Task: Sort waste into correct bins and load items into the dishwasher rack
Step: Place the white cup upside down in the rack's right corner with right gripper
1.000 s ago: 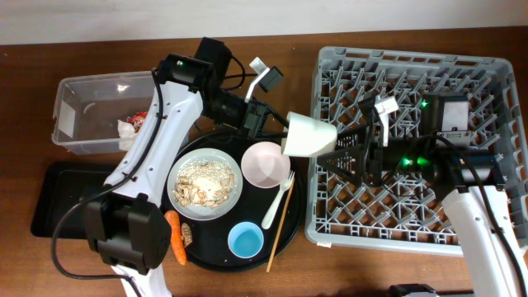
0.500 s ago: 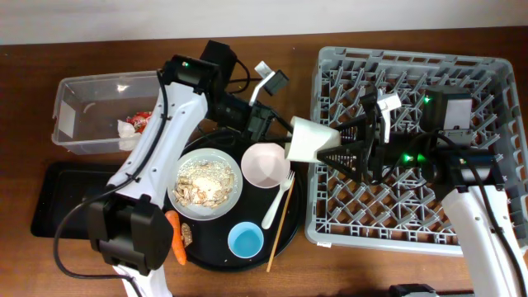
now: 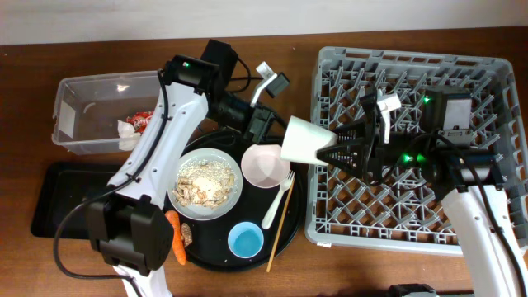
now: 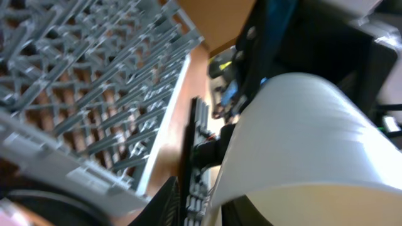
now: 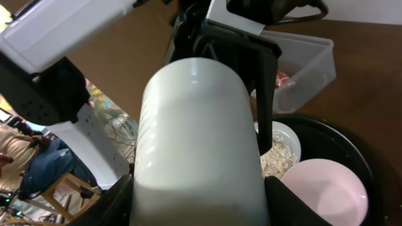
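My right gripper will next carry the cup across the rack, tilt down and release it low in the rack's near corner farthest from the tray, as the rack is empty.
The white cup hangs on its side between my two arms, above the gap between the round black tray and the grey dishwasher rack. My left gripper pinches the cup's rim, one finger outside the wall. My right gripper is closed on the cup's base end, a finger on each side. The white plate holds beige food scraps. The pink bowl, blue cup, white fork and chopsticks lie on the round tray.
The clear tub at the left holds the red wrapper and white tissue. The shallow black tray lies in front of it. The carrot and brown scrap lie on the round tray.
The cup shifted slightly right toward the rack, then tilted a little. My right gripper's fingers narrowed onto its base end. The left arm barely moved.
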Motion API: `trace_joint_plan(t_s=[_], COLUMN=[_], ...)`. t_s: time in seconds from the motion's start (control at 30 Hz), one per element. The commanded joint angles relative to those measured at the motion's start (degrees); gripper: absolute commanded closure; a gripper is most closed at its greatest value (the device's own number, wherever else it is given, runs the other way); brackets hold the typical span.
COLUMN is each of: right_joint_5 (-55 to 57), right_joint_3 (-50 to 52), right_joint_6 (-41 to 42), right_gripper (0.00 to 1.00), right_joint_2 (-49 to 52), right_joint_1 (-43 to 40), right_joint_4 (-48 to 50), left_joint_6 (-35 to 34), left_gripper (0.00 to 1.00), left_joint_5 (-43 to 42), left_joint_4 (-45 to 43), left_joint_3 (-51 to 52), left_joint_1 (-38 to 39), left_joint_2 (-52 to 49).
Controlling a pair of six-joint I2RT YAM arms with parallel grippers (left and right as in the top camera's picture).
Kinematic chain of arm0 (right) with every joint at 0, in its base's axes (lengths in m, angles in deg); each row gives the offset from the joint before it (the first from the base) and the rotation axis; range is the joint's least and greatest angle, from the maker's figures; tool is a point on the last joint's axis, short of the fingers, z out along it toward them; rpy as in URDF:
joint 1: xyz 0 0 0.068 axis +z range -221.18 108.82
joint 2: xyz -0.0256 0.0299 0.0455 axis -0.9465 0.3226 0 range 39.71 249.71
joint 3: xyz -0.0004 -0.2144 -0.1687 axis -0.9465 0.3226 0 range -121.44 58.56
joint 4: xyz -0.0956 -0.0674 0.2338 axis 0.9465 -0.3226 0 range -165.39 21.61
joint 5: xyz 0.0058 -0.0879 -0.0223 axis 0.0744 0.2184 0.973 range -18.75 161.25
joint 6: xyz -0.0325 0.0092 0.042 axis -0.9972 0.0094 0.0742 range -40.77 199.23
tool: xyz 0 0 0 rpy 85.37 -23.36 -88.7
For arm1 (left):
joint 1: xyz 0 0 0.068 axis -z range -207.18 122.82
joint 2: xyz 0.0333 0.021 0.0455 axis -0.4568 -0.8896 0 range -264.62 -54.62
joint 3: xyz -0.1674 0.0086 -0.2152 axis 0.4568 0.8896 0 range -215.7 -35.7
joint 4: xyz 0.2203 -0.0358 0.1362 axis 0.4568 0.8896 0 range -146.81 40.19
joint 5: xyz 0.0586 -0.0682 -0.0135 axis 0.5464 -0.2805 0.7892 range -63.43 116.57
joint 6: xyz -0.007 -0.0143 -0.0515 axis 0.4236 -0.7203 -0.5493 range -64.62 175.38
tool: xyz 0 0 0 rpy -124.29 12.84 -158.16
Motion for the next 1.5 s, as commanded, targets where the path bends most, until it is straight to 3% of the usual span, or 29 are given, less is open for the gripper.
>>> trace_joint_plan(t_s=[0.0, 0.13, 0.27, 0.43, 0.57, 0.73, 0.87, 1.17, 1.47], right_joint_5=[0.28, 7.76, 15.52, 33.46, 50.93, 73.85, 76.81, 77.09, 77.07], right_joint_3=[-0.83, -0.83, -1.2, -5.6, -11.63, -16.15, -16.13, -15.76, -15.76], right_joint_6=[1.46, 2.49, 3.74, 3.69, 4.04, 11.76, 14.05, 16.22, 18.34], right_gripper=[0.65, 0.69, 0.75, 0.81, 0.82, 0.93, 0.95, 0.95, 0.96], right_joint_2=[-0.46, -0.46, -0.46, -0.46, -0.46, -0.46, -0.35, 2.78, 13.46], right_joint_1=[0.35, 0.28, 0.26, 0.26, 0.26, -0.44, -6.16, -28.94, -38.93], right_joint_4=[0.42, 0.2, -1.07, -10.88, -21.07, -28.46, -30.27, -31.1, -31.36], left_joint_6=[0.28, -1.84, -2.69, -3.43, -10.97, -25.05, -30.91, -31.98, -32.0], left_gripper=[0.78, 0.84, 0.85, 0.86, 0.89, 0.96, 0.97, 0.97, 0.96], left_joint_5=[14.8, 23.43, 25.27, 30.64, 45.72, 64.11, 70.38, 70.49, 70.42], left_joint_4=[0.44, 0.9, 0.94, 1.88, 2.43, 2.19, 2.34, 2.47, 2.56], left_joint_3=[-0.68, -0.68, -0.68, -0.68, -0.68, -0.68, -0.68, -0.68, -0.68], left_joint_1=[-0.07, -2.14, -6.62, -11.65, -13.6, -13.92, -13.99, -14.29, -14.29], left_joint_2=[-0.04, -0.04, -0.04, -0.04, -0.04, -0.04, -0.04, -0.04, -0.04])
